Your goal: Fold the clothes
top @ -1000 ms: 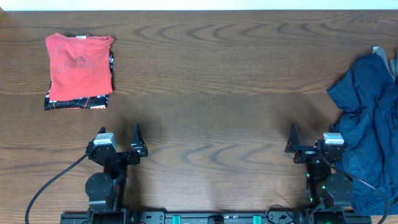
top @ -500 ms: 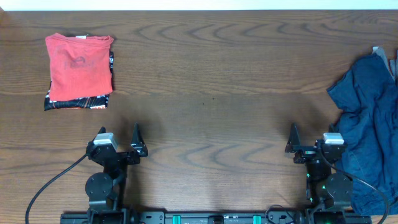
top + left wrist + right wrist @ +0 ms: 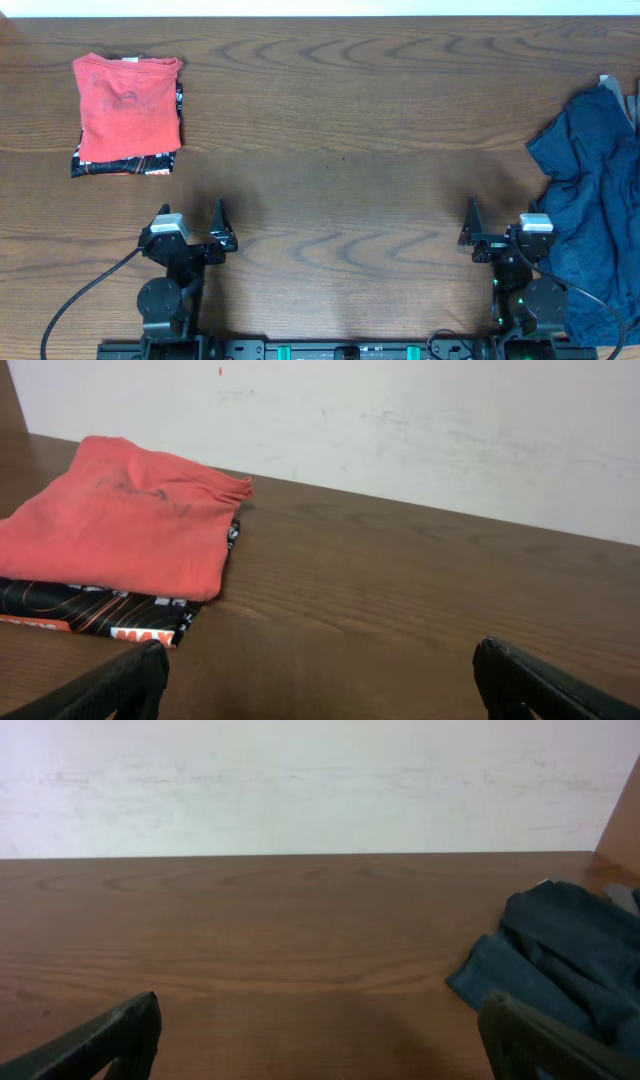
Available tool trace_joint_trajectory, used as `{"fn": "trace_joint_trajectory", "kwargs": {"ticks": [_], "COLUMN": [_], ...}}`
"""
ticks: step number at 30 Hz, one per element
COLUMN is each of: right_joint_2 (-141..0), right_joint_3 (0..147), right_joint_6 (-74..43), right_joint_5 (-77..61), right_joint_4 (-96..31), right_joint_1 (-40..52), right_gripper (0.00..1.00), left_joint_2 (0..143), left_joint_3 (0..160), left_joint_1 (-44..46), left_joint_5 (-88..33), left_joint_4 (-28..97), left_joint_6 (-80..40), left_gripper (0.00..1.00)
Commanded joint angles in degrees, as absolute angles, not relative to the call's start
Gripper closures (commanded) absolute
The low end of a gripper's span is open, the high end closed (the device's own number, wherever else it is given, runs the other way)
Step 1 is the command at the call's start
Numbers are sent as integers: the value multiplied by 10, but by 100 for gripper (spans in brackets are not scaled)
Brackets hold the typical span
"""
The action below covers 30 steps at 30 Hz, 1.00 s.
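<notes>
The right gripper moves to the right in the overhead view next and tilts down onto the heap's inner edge [image 3: 556, 187], because the crumpled fabric bunches there.
A crumpled heap of dark navy-blue clothes [image 3: 596, 205] lies at the table's right edge; it also shows at the right of the right wrist view [image 3: 560, 950]. My right gripper [image 3: 497, 228] is open and empty near the front edge, just left of the heap, not touching it. My left gripper [image 3: 190, 225] is open and empty near the front left. In the wrist views both sets of fingers [image 3: 320, 685] [image 3: 320, 1040] are spread wide over bare wood.
A folded red shirt [image 3: 128, 92] lies on a folded black printed garment [image 3: 122, 166] at the back left; the stack also shows in the left wrist view [image 3: 115, 520]. A white wall [image 3: 300, 780] runs behind the table's far edge.
</notes>
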<state>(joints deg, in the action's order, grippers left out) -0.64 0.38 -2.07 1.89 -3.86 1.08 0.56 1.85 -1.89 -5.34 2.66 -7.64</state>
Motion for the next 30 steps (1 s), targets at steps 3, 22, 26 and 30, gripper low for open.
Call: {"fn": "trace_joint_trajectory", "kwargs": {"ticks": [3,22,26,30], "right_joint_2": [-4,-147,-260,-379], "right_joint_3": [3,137,215,294], "right_joint_6": [-32,-43,-57,-57], "right_joint_5": [10,41,50,50], "right_joint_4": [-39,-156,-207,-272], "right_joint_1": [16,15,14,13], "right_gripper": [1,1,1,1], "left_joint_2": [3,37,92,171], "left_joint_3": [2,50,111,202], "left_joint_1": [-22,-22,-22,-22], "left_joint_5": [-49,-71,-77,-77], "left_joint_4": [33,71,119,205], "left_joint_6": [-73,-115,-117,-117], "left_gripper": [2,2,2,2]}}
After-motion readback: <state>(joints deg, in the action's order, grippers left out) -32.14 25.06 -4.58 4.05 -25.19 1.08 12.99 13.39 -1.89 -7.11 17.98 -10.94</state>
